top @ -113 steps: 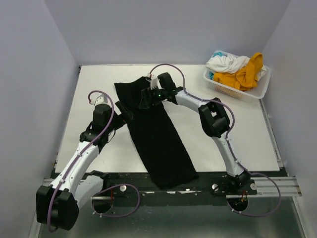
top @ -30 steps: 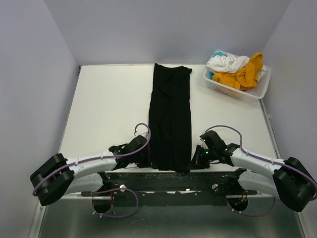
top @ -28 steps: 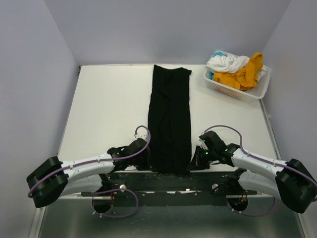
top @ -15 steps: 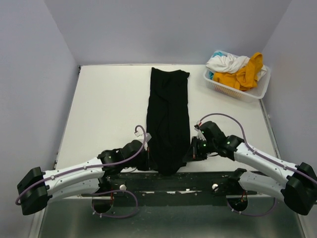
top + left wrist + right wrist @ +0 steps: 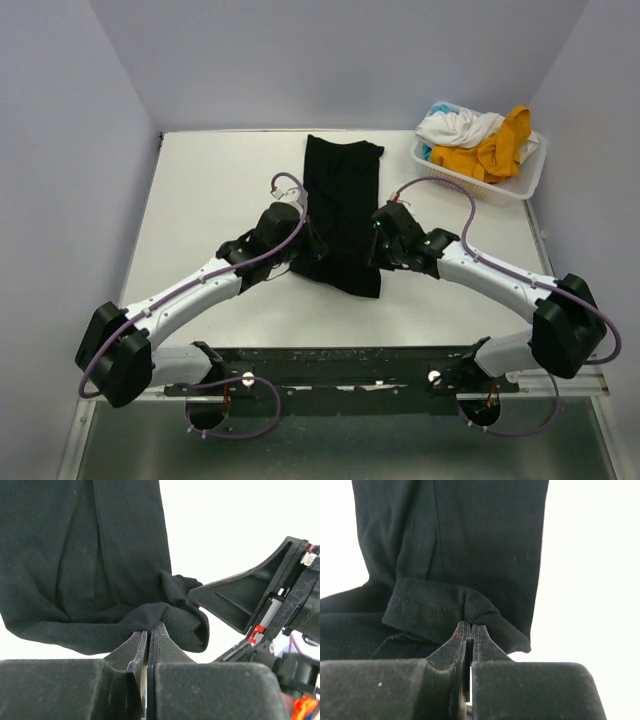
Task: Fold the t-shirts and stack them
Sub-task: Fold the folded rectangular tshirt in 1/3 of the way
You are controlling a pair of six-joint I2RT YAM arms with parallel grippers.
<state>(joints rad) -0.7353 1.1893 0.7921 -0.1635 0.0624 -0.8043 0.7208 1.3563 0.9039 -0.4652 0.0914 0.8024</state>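
Note:
I next need to bring the hem corner in my right gripper outward and down onto the black t-shirt's basket-side edge (image 5: 377,203) (image 5: 536,570), because the t-shirt's near end is only partly doubled over.
A long black t-shirt (image 5: 343,200) lies as a narrow strip down the middle of the table, its near end lifted and doubled back over the rest. My left gripper (image 5: 150,626) is shut on the left corner of that near hem (image 5: 150,617). My right gripper (image 5: 470,626) is shut on the right corner (image 5: 445,611). From above, both grippers hover over the strip's middle, the left gripper (image 5: 312,243) and the right gripper (image 5: 372,243) on either side. White, mustard-yellow and teal t-shirts (image 5: 480,140) are heaped in the basket.
A white slotted basket (image 5: 520,185) stands at the table's back right corner. The black rail (image 5: 340,365) with the arm bases runs along the near edge. Grey walls close in the left, back and right sides.
Both grippers have carried the black shirt's near hem away from the table's front edge toward the middle, folding the strip back over itself. The far end has shifted to the right.

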